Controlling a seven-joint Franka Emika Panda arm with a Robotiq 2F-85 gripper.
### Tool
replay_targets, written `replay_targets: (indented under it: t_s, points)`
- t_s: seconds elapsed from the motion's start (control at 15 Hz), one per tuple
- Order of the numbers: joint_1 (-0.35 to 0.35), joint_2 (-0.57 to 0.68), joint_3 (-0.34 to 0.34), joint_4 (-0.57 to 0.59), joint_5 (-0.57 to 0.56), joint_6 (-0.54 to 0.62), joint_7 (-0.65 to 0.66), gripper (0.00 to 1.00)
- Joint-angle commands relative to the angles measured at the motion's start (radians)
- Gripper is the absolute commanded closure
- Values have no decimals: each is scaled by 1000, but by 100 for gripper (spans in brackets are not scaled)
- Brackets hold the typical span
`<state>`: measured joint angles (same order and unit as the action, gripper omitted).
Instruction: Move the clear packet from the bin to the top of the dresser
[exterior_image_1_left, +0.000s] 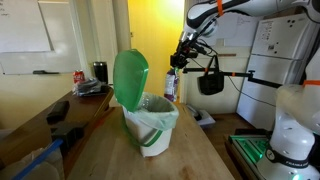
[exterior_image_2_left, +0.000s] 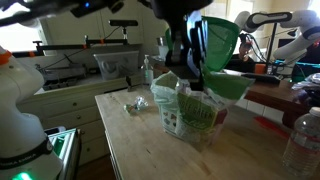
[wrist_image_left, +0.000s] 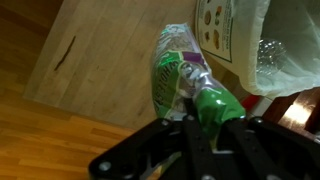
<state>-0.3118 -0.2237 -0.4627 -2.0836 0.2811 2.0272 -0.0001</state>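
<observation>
The gripper needs to go down toward the dresser top next, moving a little outward over the wood, because bare wood is open below the hanging clear packet.
My gripper (wrist_image_left: 212, 118) is shut on the green-looking end of the clear packet (wrist_image_left: 176, 68), a slim see-through pouch with purple print. The packet hangs from the jaws in the air over the wooden dresser top (wrist_image_left: 95, 60), just beside the bin. In an exterior view the gripper (exterior_image_1_left: 178, 62) holds the packet (exterior_image_1_left: 171, 86) upright above the far rim of the white bin (exterior_image_1_left: 152, 128), whose green lid (exterior_image_1_left: 130, 78) stands open. The bin (exterior_image_2_left: 186, 112) with its pale liner (wrist_image_left: 278, 55) also shows in the other views, with the gripper (exterior_image_2_left: 190, 48) above it.
The bin stands mid-way along the wooden top (exterior_image_1_left: 120, 160). A crumpled wrapper (exterior_image_2_left: 133, 105) and a bottle (exterior_image_2_left: 148, 70) lie beyond it. A red can (exterior_image_1_left: 79, 77) sits on a side table. A black bag (exterior_image_1_left: 210, 82) hangs behind the arm. The floor lies below the edge (wrist_image_left: 50, 140).
</observation>
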Motion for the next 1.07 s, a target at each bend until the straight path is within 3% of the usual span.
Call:
replay_targets:
  t_s: [0.0, 0.53, 1.0]
  points:
    - [-10, 65, 27, 8, 30, 65, 19, 98]
    - [-1, 158, 97, -19, -13, 205, 76, 98]
    - [-4, 206, 128, -20, -186, 216, 188, 98]
